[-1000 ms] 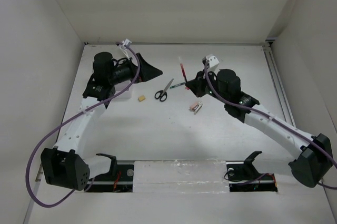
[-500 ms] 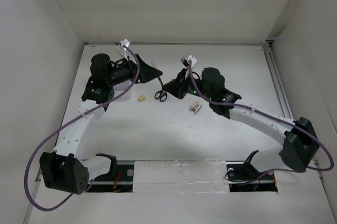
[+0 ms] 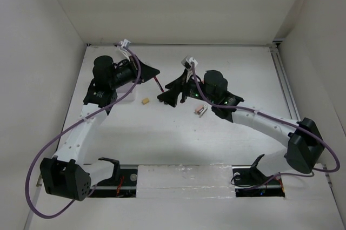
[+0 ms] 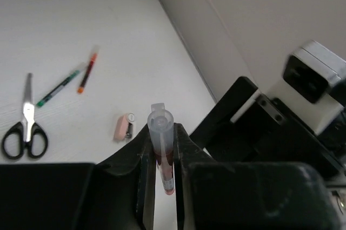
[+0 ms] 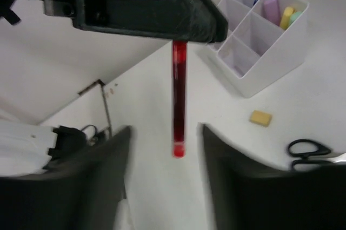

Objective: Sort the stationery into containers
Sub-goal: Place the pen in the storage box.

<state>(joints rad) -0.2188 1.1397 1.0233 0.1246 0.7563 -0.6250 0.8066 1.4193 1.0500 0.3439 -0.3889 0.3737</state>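
The tray's section beside the blue item is empty, so my left gripper will swing to the left in the top view, lower into that section and release.
A red pen with a clear cap hangs from my left gripper, which is shut on its upper end. My right gripper is open, its fingers standing either side of the pen's lower end without touching it. From above, the two grippers meet at the pen, left gripper and right gripper. The white organizer tray holds pink, yellow and green markers. On the table lie black-handled scissors, a green pen, an orange pen and a tan eraser.
A small pink item lies on the table right of the grippers. The left arm hides most of the organizer tray from above. White walls close in the table on three sides.
The right arm carried the red pen leftward to the left gripper. The left gripper shut on the pen, and the right gripper opened and let go of it.
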